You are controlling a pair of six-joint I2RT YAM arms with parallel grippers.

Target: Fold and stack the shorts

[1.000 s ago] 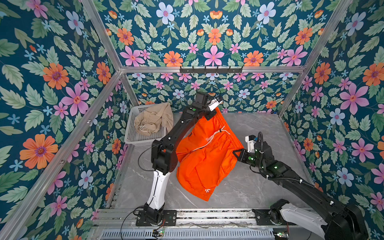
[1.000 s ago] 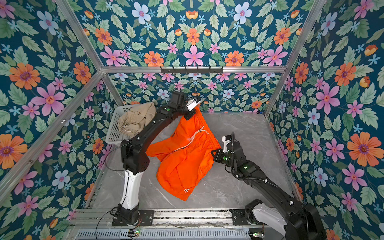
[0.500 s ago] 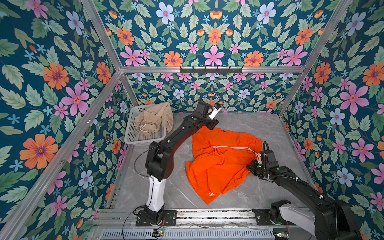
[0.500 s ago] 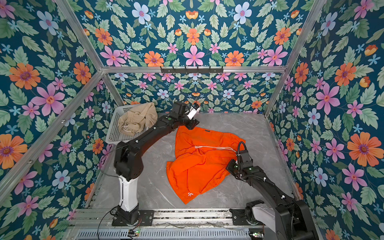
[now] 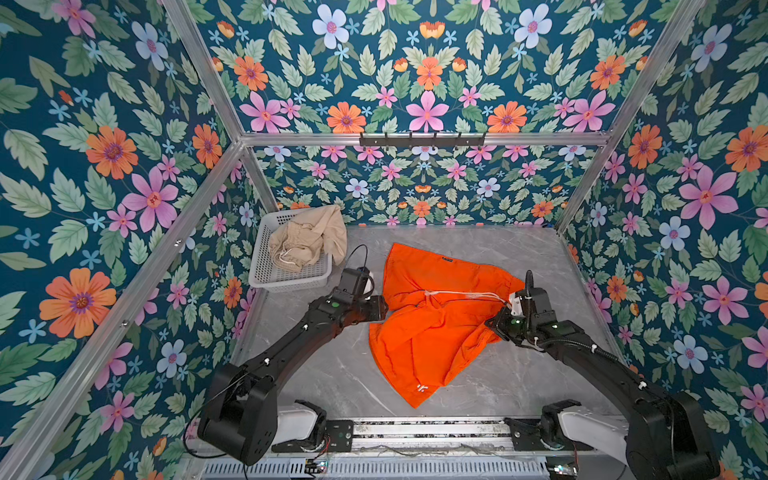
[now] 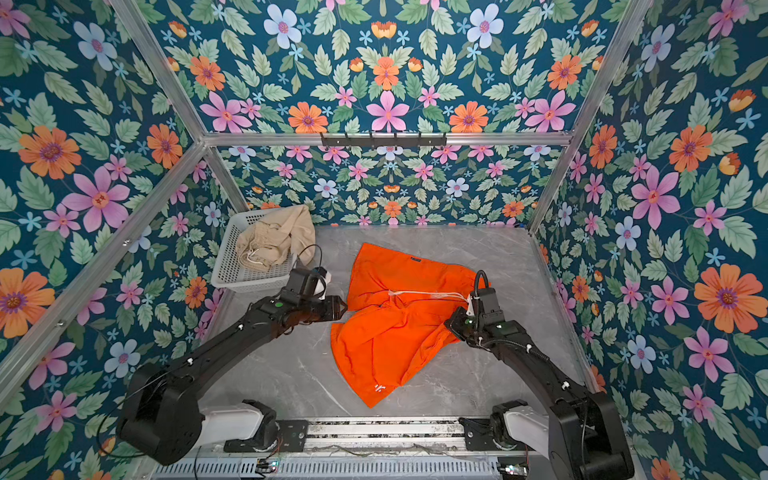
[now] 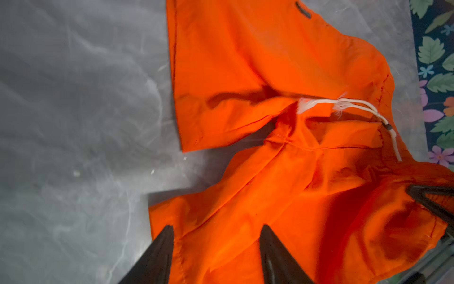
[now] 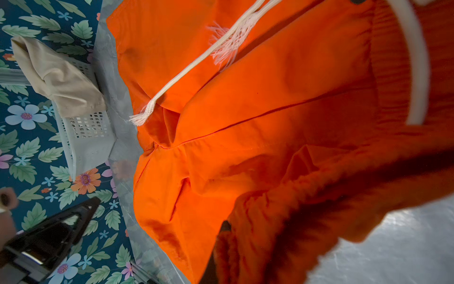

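My right gripper is above and in front of bare marble, so next it needs to move back and down to straighten the bunched waistband and let go of the fabric there.
The orange shorts (image 5: 432,332) (image 6: 395,332) lie crumpled on the marble table in both top views, with the white drawstring (image 5: 461,295) across the middle and a small white logo at the near hem. My right gripper (image 5: 494,322) (image 6: 452,324) is shut on the bunched waistband at the shorts' right side; in the right wrist view the orange shorts (image 8: 270,123) cover the jaws. My left gripper (image 5: 381,308) (image 7: 216,246) is open at the shorts' left edge, its fingers (image 7: 159,250) apart over the fabric. The beige shorts (image 5: 309,239) (image 8: 56,78) sit heaped in the basket.
A white perforated basket (image 5: 291,278) (image 6: 249,278) stands at the back left corner, close behind the left wrist. Floral walls enclose the table on three sides, and a metal rail (image 5: 415,432) runs along the front edge. Bare marble (image 5: 324,374) shows in front of the left arm.
The left gripper let go of the raised orange shorts and drew back from the rear down to their left edge. The shorts dropped flat onto the table. The right gripper kept its hold.
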